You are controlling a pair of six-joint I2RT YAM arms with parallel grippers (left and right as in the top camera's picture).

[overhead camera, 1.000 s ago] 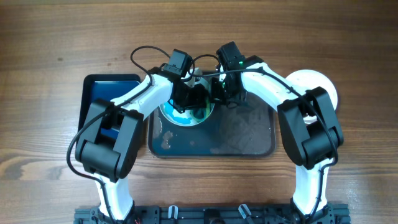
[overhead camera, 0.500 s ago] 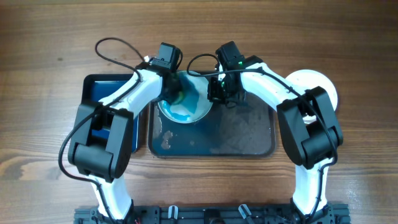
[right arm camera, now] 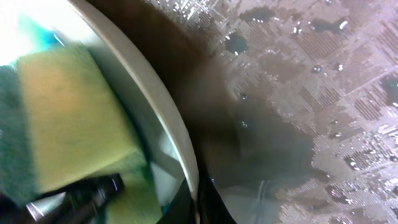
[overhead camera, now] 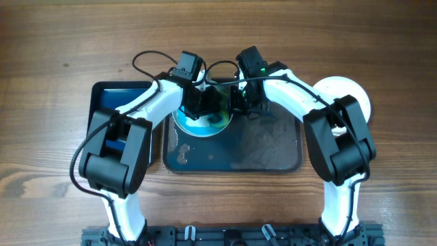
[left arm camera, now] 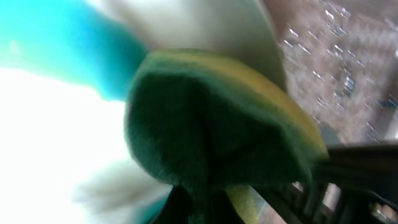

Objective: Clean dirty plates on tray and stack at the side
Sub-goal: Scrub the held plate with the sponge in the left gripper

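Observation:
I will lift my right gripper, carry the held plate over another white plate [overhead camera: 343, 91] that already lies beside the tray, lower onto that one and release.
A white plate [overhead camera: 194, 124] with a blue-teal smear sits at the back left of the dark tray [overhead camera: 266, 147], lifted at its right side. My right gripper [overhead camera: 237, 104] is shut on the plate's right rim, which shows in the right wrist view [right arm camera: 177, 134] between my fingers [right arm camera: 198, 208]. My left gripper [overhead camera: 208, 104] is shut on a green and yellow sponge [overhead camera: 218, 120] and presses it on the plate's face. The sponge [left arm camera: 217, 124] fills the left wrist view, against the white and teal plate [left arm camera: 56, 118]. It also shows in the right wrist view [right arm camera: 68, 124]. Another white plate [overhead camera: 348, 94] lies on the table to the right of the tray.
A smaller black tray with a blue inside [overhead camera: 113, 102] stands left of the dark tray, partly under my left arm. The dark tray's floor is wet, with puddles and droplets [right arm camera: 298, 93]. The table is brown wood [overhead camera: 54, 55].
My left gripper swung left with the sponge to the plate's left side, then came back right onto the plate's right side. My right gripper stayed on the plate's rim.

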